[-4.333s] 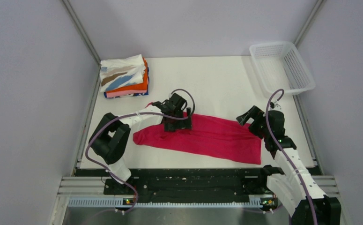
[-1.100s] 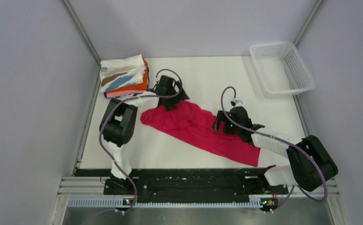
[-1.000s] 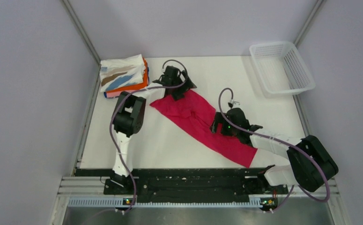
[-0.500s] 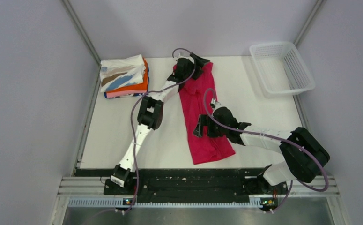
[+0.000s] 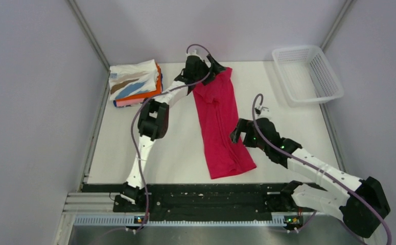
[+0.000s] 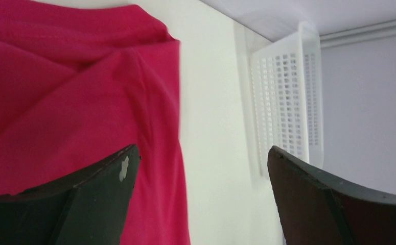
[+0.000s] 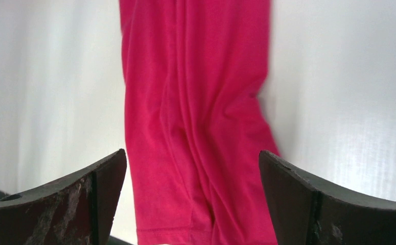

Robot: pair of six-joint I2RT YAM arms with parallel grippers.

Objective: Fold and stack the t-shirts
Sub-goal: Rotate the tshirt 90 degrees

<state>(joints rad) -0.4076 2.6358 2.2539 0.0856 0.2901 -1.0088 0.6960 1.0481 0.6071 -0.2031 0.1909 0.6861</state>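
I will next swing my left gripper back from the t-shirt's far end and down to the near corner of the t-shirt's hem on the stack's side, because creases run into that hem.
The magenta-red t-shirt (image 5: pixel 218 122) lies as a long narrow strip running from the far middle of the table to the near edge. My left gripper (image 5: pixel 212 69) is at its far end, open, with the cloth (image 6: pixel 57 102) under its left finger (image 6: pixel 83 199) and nothing between the jaws. My right gripper (image 5: pixel 238 133) is open just above the strip's right edge. In the right wrist view the shirt (image 7: pixel 201 102) and its hem lie between my open jaws. The folded t-shirts (image 5: pixel 134 82), white-streaked on top of orange, pink and dark blue, are stacked at the far left.
A white mesh basket (image 5: pixel 308 74) stands at the far right corner and also shows in the left wrist view (image 6: pixel 282 102). The white table (image 5: pixel 277 107) is walled by grey panels on the left, the back and the right. The black rail runs along the near edge.
The shirt was swung from lying crosswise to lying lengthwise. In the last half second my right gripper moved from the strip's middle to its right edge. The left gripper has moved to the far end.
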